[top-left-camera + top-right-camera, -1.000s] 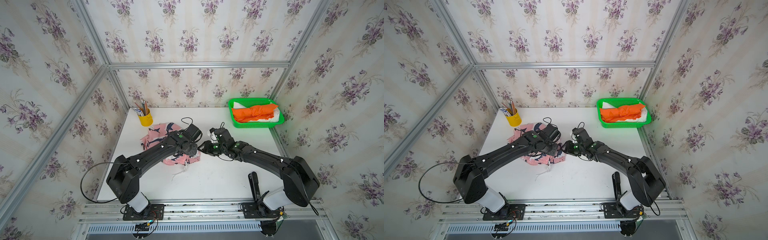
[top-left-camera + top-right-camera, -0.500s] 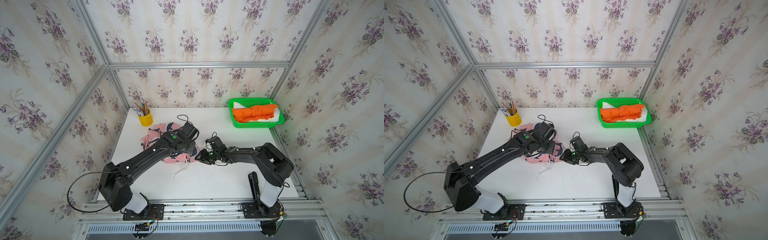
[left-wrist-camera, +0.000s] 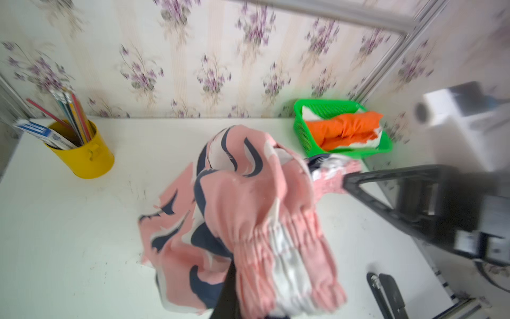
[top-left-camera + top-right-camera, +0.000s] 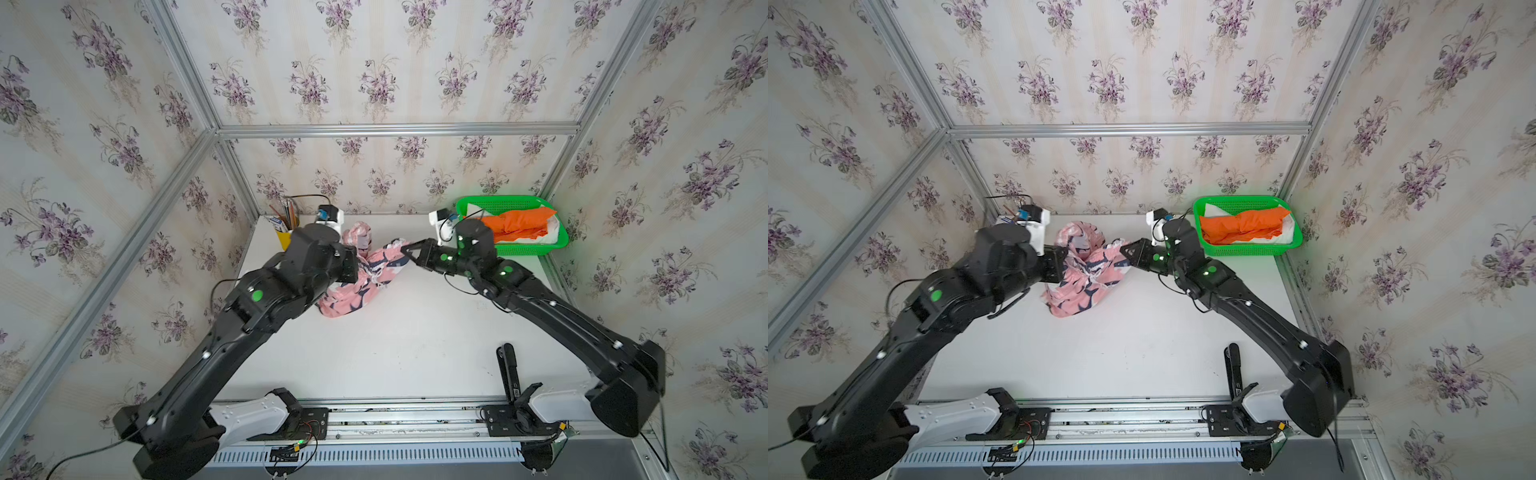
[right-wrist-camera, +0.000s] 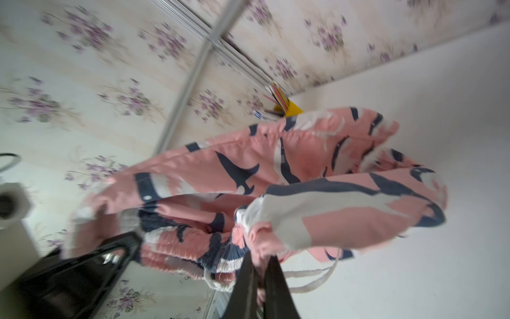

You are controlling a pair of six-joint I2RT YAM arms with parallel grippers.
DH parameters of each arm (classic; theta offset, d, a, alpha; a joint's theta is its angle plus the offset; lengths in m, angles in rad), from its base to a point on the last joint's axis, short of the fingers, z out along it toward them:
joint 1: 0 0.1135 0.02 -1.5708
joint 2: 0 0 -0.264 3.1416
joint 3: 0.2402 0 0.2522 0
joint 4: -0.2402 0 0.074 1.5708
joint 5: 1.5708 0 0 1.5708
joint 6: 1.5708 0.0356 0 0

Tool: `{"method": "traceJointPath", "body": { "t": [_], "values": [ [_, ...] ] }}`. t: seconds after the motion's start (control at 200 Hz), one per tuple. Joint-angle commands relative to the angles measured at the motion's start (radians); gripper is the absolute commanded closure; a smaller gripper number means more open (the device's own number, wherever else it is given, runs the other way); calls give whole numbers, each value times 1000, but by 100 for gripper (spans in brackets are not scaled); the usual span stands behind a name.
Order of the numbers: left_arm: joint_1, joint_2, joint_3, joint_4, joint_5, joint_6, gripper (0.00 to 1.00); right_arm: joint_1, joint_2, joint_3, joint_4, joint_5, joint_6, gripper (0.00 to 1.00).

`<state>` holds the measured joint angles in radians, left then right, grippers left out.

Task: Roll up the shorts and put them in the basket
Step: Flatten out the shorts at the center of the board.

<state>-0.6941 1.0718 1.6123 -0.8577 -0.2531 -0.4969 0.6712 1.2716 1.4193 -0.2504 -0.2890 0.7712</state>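
My right gripper raises and spreads the bunched shorts next, then lowers back and releases their edge, since the clear front tabletop lies below and back of it.
The pink shark-print shorts (image 4: 370,274) hang bunched between my two grippers, their lower end drooping to the white table (image 4: 395,353). My left gripper (image 4: 356,266) is shut on the gathered waistband (image 3: 265,248), and one dark finger (image 3: 229,287) shows beside the cloth. My right gripper (image 5: 259,268) is shut on the opposite edge of the shorts (image 5: 276,179), with a white drawstring (image 5: 311,276) dangling beside it. In both top views the grippers face each other, the right gripper (image 4: 1124,249) at the cloth's right tip. Rolled orange shorts (image 4: 517,220) lie on white shorts (image 4: 550,232).
A green basket (image 4: 523,249) at the back right corner holds the orange and white shorts. A yellow cup of pencils (image 3: 82,157) stands at the back left. A black stapler (image 4: 509,365) lies near the table's front edge. Walls enclose three sides.
My right gripper has shut on the edge of the pink shorts. Both arms have risen, lifting the shorts from lying on the table to hanging between the grippers.
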Motion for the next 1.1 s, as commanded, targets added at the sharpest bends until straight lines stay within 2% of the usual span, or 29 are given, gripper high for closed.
{"method": "traceJointPath", "body": {
  "t": [0.0,0.085,0.155,0.215,0.305,0.375,0.445,0.51,0.66,0.74,0.81,0.875,0.935,1.009,1.094],
  "values": [
    [-1,-29,95,25,-93,67,100,-2,-40,185,-213,122,-99,100],
    [-1,-2,211,3,-117,106,100,-1,-20,351,-282,146,-138,100],
    [-1,46,272,-15,-162,108,99,-1,7,422,-301,189,-161,100],
    [-1,89,281,-11,-222,90,98,-6,24,428,-287,252,-180,100],
    [2,140,215,96,-312,105,98,-50,60,396,-227,335,-201,100],
    [23,204,189,163,-367,116,97,-137,95,329,-123,316,-197,100],
    [91,283,224,167,-316,67,98,-237,158,307,-43,260,-171,100],
    [161,367,275,192,-232,32,98,-287,235,350,7,220,-162,100],
    [258,522,540,179,-52,18,99,-342,422,694,-59,170,-181,100],
    [268,564,665,148,-22,23,98,-344,483,873,-131,167,-192,100],
    [268,564,702,123,-8,21,98,-344,480,918,-178,154,-197,100],
    [268,526,659,103,18,20,97,-344,417,832,-198,139,-196,100],
    [268,463,554,88,38,-2,97,-344,299,623,-154,122,-190,100],
    [268,335,306,130,79,-43,95,-343,108,263,-47,108,-158,100],
    [268,172,-13,175,110,-123,94,-334,-79,-79,-25,87,-123,100]
  ]
}}
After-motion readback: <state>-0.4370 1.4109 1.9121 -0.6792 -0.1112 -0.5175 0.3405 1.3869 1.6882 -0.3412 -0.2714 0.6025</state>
